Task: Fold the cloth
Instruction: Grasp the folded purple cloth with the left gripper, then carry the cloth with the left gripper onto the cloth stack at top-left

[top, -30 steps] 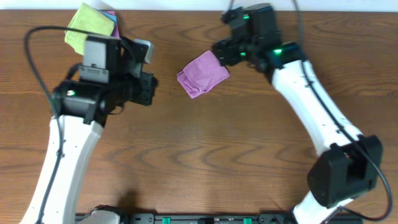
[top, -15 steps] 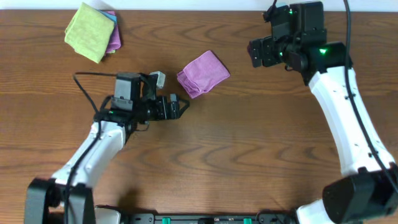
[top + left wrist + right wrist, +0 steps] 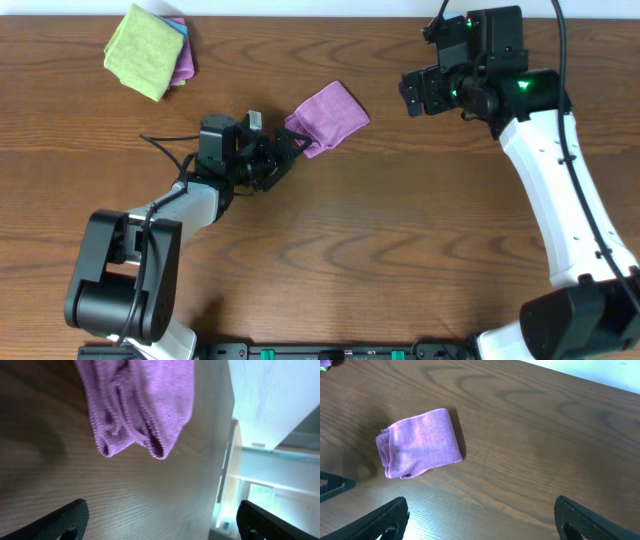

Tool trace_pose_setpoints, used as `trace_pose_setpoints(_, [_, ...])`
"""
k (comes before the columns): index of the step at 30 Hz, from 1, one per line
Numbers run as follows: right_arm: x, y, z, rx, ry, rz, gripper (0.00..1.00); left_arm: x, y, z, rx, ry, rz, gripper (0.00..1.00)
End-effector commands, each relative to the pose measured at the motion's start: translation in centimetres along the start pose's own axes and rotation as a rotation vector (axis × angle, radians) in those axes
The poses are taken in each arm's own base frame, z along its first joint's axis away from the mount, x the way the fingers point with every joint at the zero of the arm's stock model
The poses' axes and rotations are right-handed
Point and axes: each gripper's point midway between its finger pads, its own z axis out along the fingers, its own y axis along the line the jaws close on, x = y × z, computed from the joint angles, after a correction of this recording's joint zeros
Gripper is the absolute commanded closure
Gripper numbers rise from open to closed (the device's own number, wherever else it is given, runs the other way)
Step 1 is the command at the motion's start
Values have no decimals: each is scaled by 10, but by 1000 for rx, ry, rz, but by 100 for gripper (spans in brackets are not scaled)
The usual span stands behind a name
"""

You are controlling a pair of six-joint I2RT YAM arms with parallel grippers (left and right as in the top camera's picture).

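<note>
The left gripper moves outward and toward the right in the overhead view next, onto the cloth's layered near edge (image 3: 312, 137) (image 3: 131, 439), because those folds face its open fingers.
The cloth (image 3: 328, 117) is purple and lies folded into a small bundle on the wooden table (image 3: 400, 250). My left gripper (image 3: 287, 150) is low over the table just left of and below it, open and empty. The left wrist view shows the cloth (image 3: 140, 405) ahead of the open left gripper (image 3: 162, 527), with its layered edges facing me. My right gripper (image 3: 413, 92) hangs open to the right of the cloth, well apart from it. From the right wrist the cloth (image 3: 420, 442) sits at upper left, beyond the open right gripper (image 3: 480, 522).
A stack of folded cloths, green (image 3: 143, 50) on top with purple and blue edges (image 3: 183, 55) showing beneath, lies at the table's far left corner. The table's far edge (image 3: 227, 435) runs close behind the purple cloth.
My left arm swung down from the stack toward the purple cloth and its jaws opened. My right gripper drew away from the cloth to the right and has held there.
</note>
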Motion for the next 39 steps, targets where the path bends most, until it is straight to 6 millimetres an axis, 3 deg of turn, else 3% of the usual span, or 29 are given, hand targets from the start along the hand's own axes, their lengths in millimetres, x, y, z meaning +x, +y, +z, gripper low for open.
trace_pose_setpoints(1, [-7,2,-10,0,-27,-28,7,-5,12,3,-32,-25,-94,5])
trace_pose_setpoints(14, [-7,1,-9,5,-27,-57,8,-19,35,16,-127,-115,-107,5])
trace_pose_setpoints(21, [-3,1,-9,2,-11,-55,9,-24,35,37,-125,-95,-109,4])
trace_pose_setpoints(32, [13,3,-9,-6,52,-46,12,-40,42,88,-144,-70,-96,5])
trace_pose_setpoints(35, [18,4,-10,-8,71,-44,14,-46,47,103,-145,-58,-126,38])
trace_pose_setpoints(36, [19,4,-10,-9,77,-43,15,-47,49,108,-141,-49,-138,57])
trace_pose_setpoints(37, [21,4,-10,-10,85,-42,16,-49,51,114,-135,-37,-146,85])
trace_pose_setpoints(38, [23,4,-10,-11,93,-41,18,-49,50,120,-124,-17,-154,94])
trace_pose_setpoints(39, [25,5,-10,-12,101,-39,19,-50,49,125,-111,0,-165,94])
